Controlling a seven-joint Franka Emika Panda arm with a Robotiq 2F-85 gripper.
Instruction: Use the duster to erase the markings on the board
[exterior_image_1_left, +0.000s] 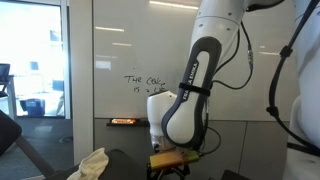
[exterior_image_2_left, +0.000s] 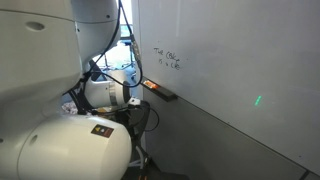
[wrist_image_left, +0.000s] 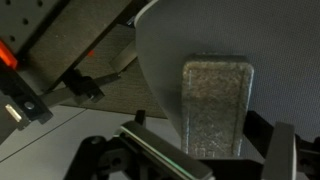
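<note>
I will lower my gripper a little onto the near end of the duster next and close across its narrow width, because that end is already between my fingers.
The board (exterior_image_1_left: 200, 50) is a glossy white wall panel, seen in both exterior views (exterior_image_2_left: 240, 60). The markings (exterior_image_1_left: 146, 83) are two short lines of black handwriting, also visible in an exterior view (exterior_image_2_left: 168, 58). The duster (wrist_image_left: 218, 105) is a grey felt block lying on a round grey surface (wrist_image_left: 165, 60). My gripper (wrist_image_left: 208, 132) is low over the duster, open, with a finger on each side of its near end. In an exterior view the gripper (exterior_image_1_left: 168, 150) sits well below the markings.
A dark ledge (exterior_image_1_left: 135, 122) runs under the board with a small orange-red item (exterior_image_1_left: 122, 121) on it, also seen in an exterior view (exterior_image_2_left: 150, 85). A cream cloth (exterior_image_1_left: 93, 163) lies at the lower left. A glass window (exterior_image_1_left: 35, 60) is beside the board.
</note>
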